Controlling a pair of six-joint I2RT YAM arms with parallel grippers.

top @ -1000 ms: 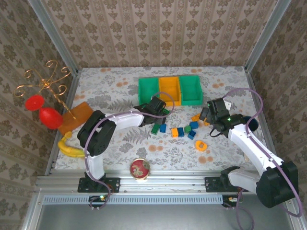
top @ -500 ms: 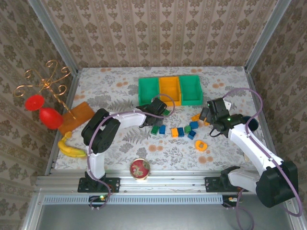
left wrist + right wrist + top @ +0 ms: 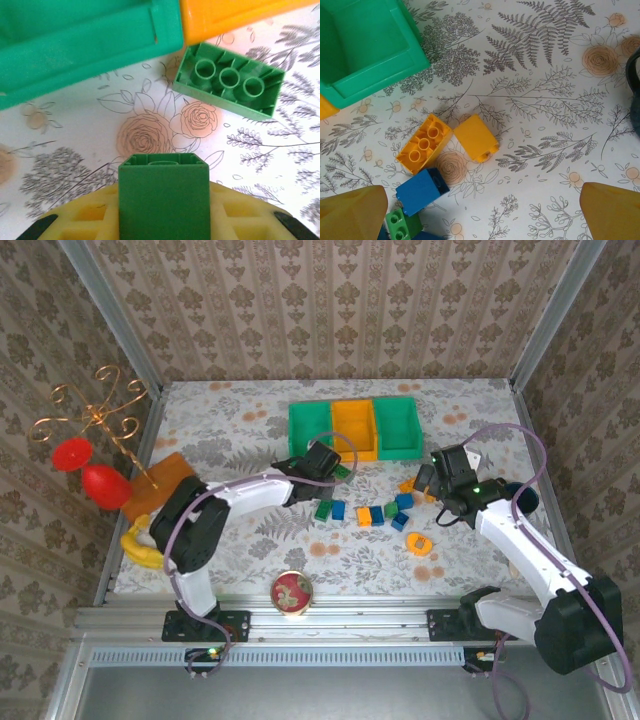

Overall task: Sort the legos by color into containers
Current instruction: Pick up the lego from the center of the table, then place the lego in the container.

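Observation:
I need to raise my left gripper over the green container's near side, reach outward and let go of the dark green lego, as the inside of the color-matched green container [image 3: 310, 424] [image 3: 60, 19] lies outward.
My left gripper [image 3: 322, 464] sits just in front of the left green container [image 3: 296, 430]. It is shut on a dark green lego [image 3: 164, 195], which is pinched between the yellow pads [image 3: 80, 220]. A lighter green lego [image 3: 229, 81] lies studs-down beside the green container [image 3: 85, 40] and the orange container [image 3: 235, 12]. A second green container [image 3: 413, 425] ends the row. My right gripper [image 3: 432, 480] hangs open [image 3: 480, 215] above two yellow legos [image 3: 424, 143] [image 3: 476, 137], a blue lego [image 3: 422, 191] and a small green lego [image 3: 399, 225]. Several more legos [image 3: 370, 512] lie in mid-table.
A round red-lidded tin [image 3: 292, 592] stands near the front rail. On the left are a flat orange sheet [image 3: 160, 483], a yellow banana [image 3: 145, 548] and a gold wire stand [image 3: 95, 420] with red balls [image 3: 85, 468]. An orange ring [image 3: 419, 544] lies front right.
The left gripper's jaws have closed onto the dark green lego, and that arm has shifted slightly left. The right arm has stayed still and open.

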